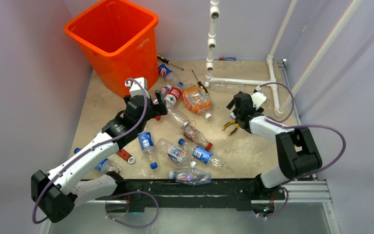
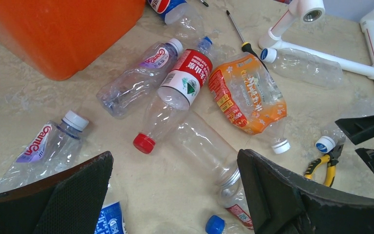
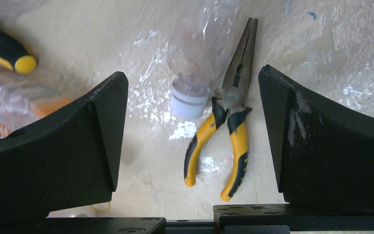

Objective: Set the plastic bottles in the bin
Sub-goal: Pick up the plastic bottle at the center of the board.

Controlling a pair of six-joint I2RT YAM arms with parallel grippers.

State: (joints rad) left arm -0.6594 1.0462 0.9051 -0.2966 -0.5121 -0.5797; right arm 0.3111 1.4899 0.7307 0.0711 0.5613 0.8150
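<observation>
The white-capped bottle lies lengthwise between the open fingers, so the robot's right gripper will move down and outward onto the bottle's clear body beyond the cap (image 3: 202, 46) and close there.
The orange bin (image 1: 121, 63) stands at the far left, and its wall fills the top left of the left wrist view (image 2: 63, 34). Several plastic bottles lie scattered on the table: a red-labelled one with a red cap (image 2: 182, 80), an orange-tinted one (image 2: 248, 95) (image 1: 197, 100), and a clear one (image 2: 204, 146). My left gripper (image 1: 156, 105) (image 2: 175, 156) hovers open above that clear bottle, holding nothing. At the right, my right gripper (image 1: 232, 113) (image 3: 193, 74) stands open over a clear bottle with a white cap (image 3: 195, 53), with nothing held.
Yellow-handled pliers (image 3: 229, 126) (image 1: 230, 126) lie right beside the white-capped bottle. A white pipe frame (image 1: 243, 82) runs along the back right. Screwdrivers (image 1: 168, 61) (image 1: 199, 83) lie near the bin, a red-handled wrench (image 1: 125, 156) near the left arm. More bottles (image 1: 191, 176) lie by the front edge.
</observation>
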